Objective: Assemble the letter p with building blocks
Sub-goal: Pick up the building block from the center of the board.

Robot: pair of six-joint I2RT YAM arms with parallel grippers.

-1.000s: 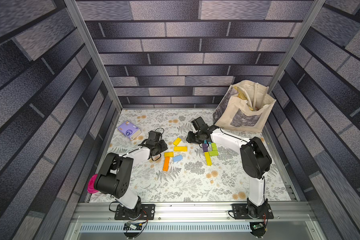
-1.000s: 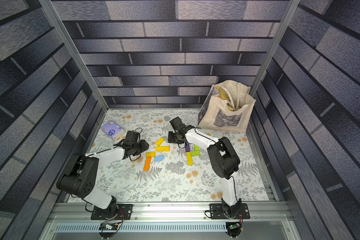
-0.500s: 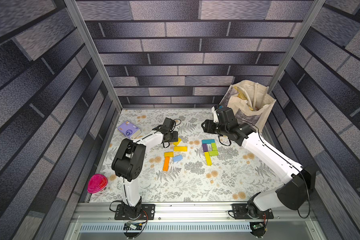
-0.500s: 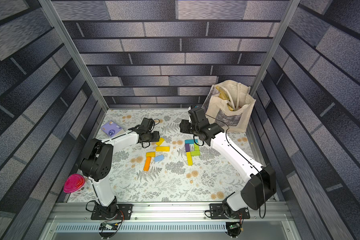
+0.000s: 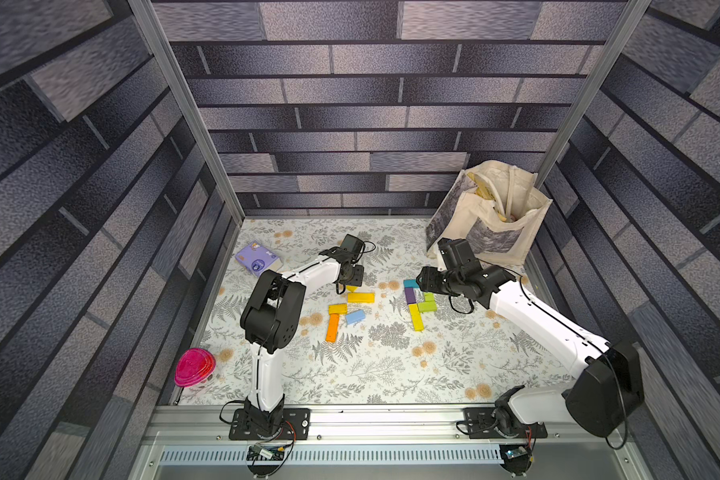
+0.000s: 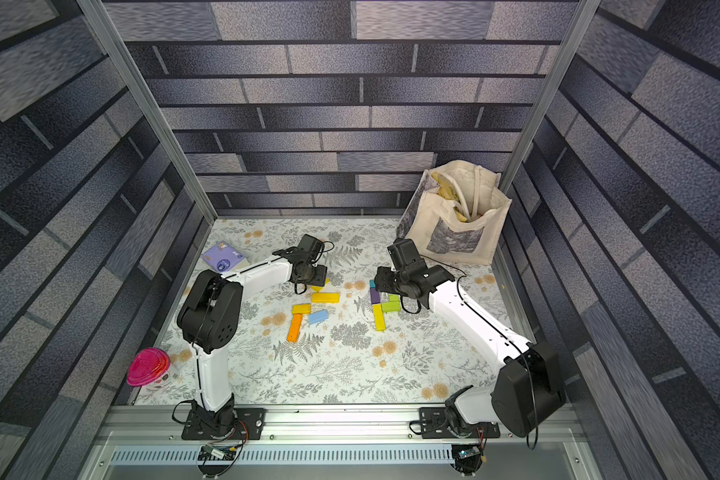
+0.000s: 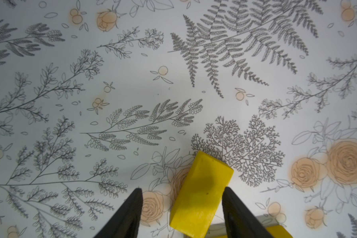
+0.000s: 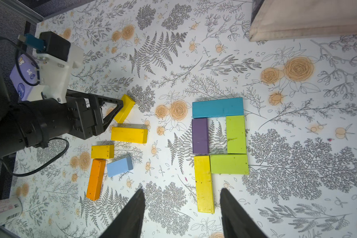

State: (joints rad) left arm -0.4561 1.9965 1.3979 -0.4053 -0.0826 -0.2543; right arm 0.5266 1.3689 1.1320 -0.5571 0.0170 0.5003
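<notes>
The block lies just below the left gripper, framed by its open fingers, so the gripper needs to lower them around the long sides of the tilted yellow block [image 6: 320, 287] [image 7: 201, 193] and close.
Five building blocks form a shape right of centre: teal [image 8: 217, 107] on top, purple [image 8: 200, 136], two lime green [image 8: 236, 134] [image 8: 229, 164], and a long yellow stem [image 8: 203, 183]. My right gripper [image 8: 181, 189] [image 5: 422, 284] hovers open above them, holding nothing. Loose blocks lie to the left: a tilted yellow [image 8: 124, 108], a long yellow [image 8: 129, 135], a short yellow [image 8: 102, 151], an orange [image 8: 95, 179] and a light blue [image 8: 119, 166]. My left gripper [image 7: 182, 188] [image 5: 352, 282] is open, its jaws straddling the tilted yellow block [image 7: 201, 193], with a gap on one side.
A purple tissue packet [image 5: 258, 259] lies at the back left. A canvas tote bag [image 5: 491, 220] stands in the back right corner. A pink-lidded container [image 5: 195, 368] sits at the left edge. Brick-patterned walls close in three sides.
Both grippers have opened wider. The left gripper has moved right to the tilted yellow block. The right arm has moved up and to the right, and the teal block has come into view.
</notes>
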